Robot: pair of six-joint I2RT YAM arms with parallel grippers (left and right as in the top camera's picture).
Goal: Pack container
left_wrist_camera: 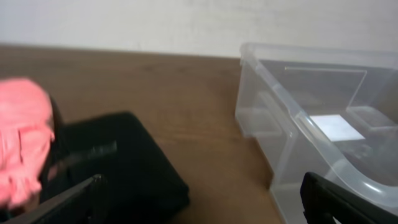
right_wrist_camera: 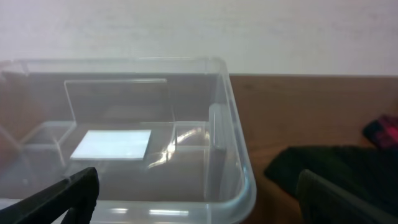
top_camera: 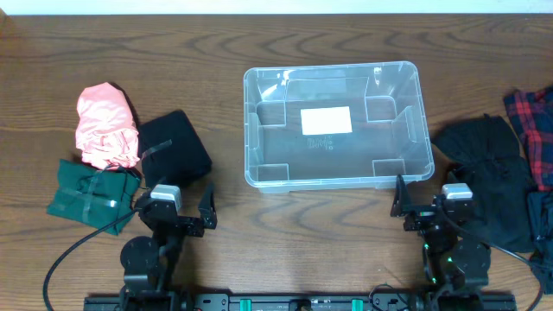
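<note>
The black garment's far part lies outward of my right gripper, to its right in the overhead view. I need to move my right gripper over next, tip it down and lower it onto that part.
The clear container with a white label on its bottom stands empty at the table's middle; it also shows in the left wrist view and the right wrist view. My left gripper is open and empty, near the table's front edge, just in front of a folded black cloth. A pink garment and a green cloth lie left of it. My right gripper is open and empty by the container's front right corner, next to a black garment.
A red and dark plaid garment lies at the far right. A dark item peeks in at the right edge. A cable runs from the left arm across the table's front left.
</note>
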